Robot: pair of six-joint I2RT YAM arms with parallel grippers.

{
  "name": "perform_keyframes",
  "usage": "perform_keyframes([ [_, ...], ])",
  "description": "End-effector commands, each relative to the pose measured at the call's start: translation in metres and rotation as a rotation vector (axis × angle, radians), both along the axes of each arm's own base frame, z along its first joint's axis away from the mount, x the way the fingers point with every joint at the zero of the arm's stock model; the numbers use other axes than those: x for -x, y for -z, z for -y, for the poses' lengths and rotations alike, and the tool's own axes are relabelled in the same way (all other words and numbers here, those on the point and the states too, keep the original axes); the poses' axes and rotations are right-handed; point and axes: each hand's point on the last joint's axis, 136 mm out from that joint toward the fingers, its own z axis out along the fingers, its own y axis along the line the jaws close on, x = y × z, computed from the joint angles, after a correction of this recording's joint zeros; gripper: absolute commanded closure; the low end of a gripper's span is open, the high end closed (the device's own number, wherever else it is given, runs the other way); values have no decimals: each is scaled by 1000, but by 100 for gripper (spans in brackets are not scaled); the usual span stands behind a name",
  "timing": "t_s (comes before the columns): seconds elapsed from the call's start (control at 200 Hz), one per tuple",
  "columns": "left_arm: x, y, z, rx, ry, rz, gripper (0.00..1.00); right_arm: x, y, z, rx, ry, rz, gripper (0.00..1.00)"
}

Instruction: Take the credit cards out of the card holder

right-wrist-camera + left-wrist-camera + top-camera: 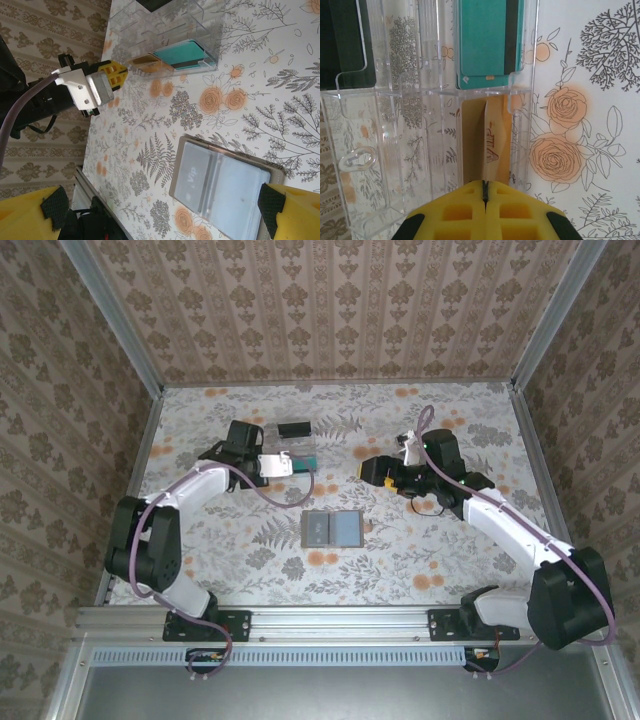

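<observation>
My left gripper lowers toward the clear tray's section next, then releases the yellow-orange credit card (487,142), already between that section's sides.
The card holder (331,530) lies open and flat on the table, grey-blue inside up. In the right wrist view the holder (235,195) shows a grey card marked "Vip" (196,179) in one pocket. My left gripper (485,184) is shut on a yellow-orange credit card (487,142), which lies in a compartment of the clear tray (395,150). From above, the left gripper (284,466) is at the tray's near edge. My right gripper (368,472) hovers open right of the tray, its fingers (295,210) wide apart behind the holder and to its right, nothing between them.
A teal card (487,40) lies in the tray compartment beyond the yellow-orange one, and a dark card (340,40) in another. The tray (290,445) stands at the table's back middle. Patterned walls enclose the floral table (430,560).
</observation>
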Motion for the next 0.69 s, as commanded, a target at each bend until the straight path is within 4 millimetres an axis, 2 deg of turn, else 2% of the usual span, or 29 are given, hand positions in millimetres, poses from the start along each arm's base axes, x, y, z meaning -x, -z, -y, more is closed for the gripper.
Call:
perform_keyframes([
  [0.0,-8,-1,1,20,-12,-3,100,-8,-11,1,-7,8,29,0],
  [0.27,-10,10,-2,26,-31,-35,100,-10,-8,1,-7,14,24,0],
  [0.315,-10,12,-2,27,-35,-43,97,-10,-8,1,-8,11,23,0],
  [0.485,-15,13,-1,36,-53,-47,96,-11,-6,1,-10,13,19,0],
  [0.59,-16,17,-1,33,-58,-55,92,-12,-5,1,-10,13,15,0],
  [0.69,-17,17,-1,37,-66,-52,84,-12,-4,2,-13,15,14,0],
])
